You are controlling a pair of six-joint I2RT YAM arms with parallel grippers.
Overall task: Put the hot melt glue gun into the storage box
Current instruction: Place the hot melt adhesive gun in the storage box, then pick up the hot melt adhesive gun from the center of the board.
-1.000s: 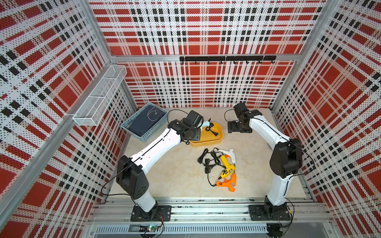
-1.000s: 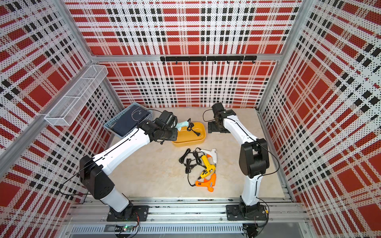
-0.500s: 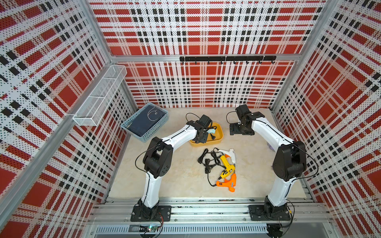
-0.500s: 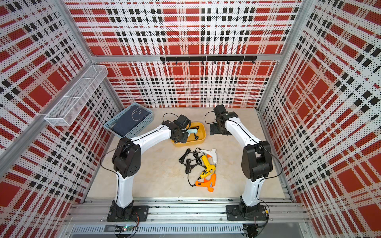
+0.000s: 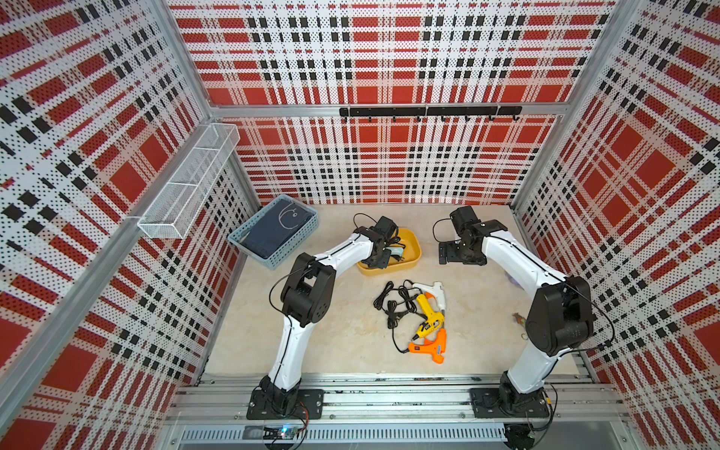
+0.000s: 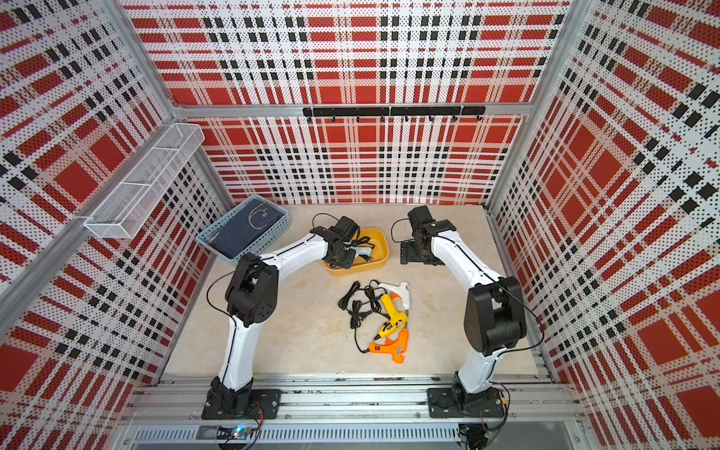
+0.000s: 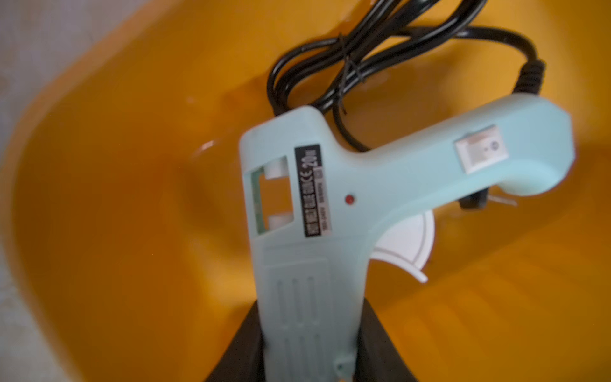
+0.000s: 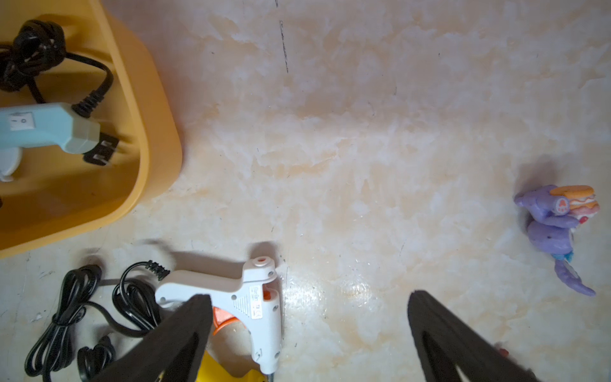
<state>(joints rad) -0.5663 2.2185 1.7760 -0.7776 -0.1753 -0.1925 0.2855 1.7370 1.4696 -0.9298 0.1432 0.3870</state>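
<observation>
My right gripper draws back and comes down onto the yellow glue gun's handle (image 5: 424, 304) (image 8: 217, 370) next. That handle lies below the open fingers and nearer my base.
The mustard-yellow storage box (image 5: 413, 238) (image 6: 381, 243) stands at the back middle of the table. My left gripper (image 5: 383, 253) (image 6: 345, 253) (image 7: 309, 317) reaches into it, shut on the barrel of a pale blue hot melt glue gun (image 5: 398, 254) (image 7: 330, 185) (image 8: 43, 127). That gun sits low within the box walls (image 7: 99, 165), its black cord (image 7: 347, 66) coiled behind it. Whether it touches the floor I cannot tell. My right gripper (image 5: 444, 253) (image 8: 309, 297) hovers open over bare table right of the box, its fingers (image 8: 185, 330) holding nothing.
White (image 5: 430, 290), yellow (image 5: 427, 317) and orange (image 5: 430, 345) glue guns lie with tangled black cords (image 5: 395, 306) in front of the box. A pale blue basket (image 5: 272, 232) stands back left, under a wire rack (image 5: 187, 183). A purple toy (image 8: 555, 225) lies near the right wall.
My left gripper has carried the pale blue glue gun rightward from the box's left edge and down inside it, the elbow swinging in. The right arm has barely moved.
</observation>
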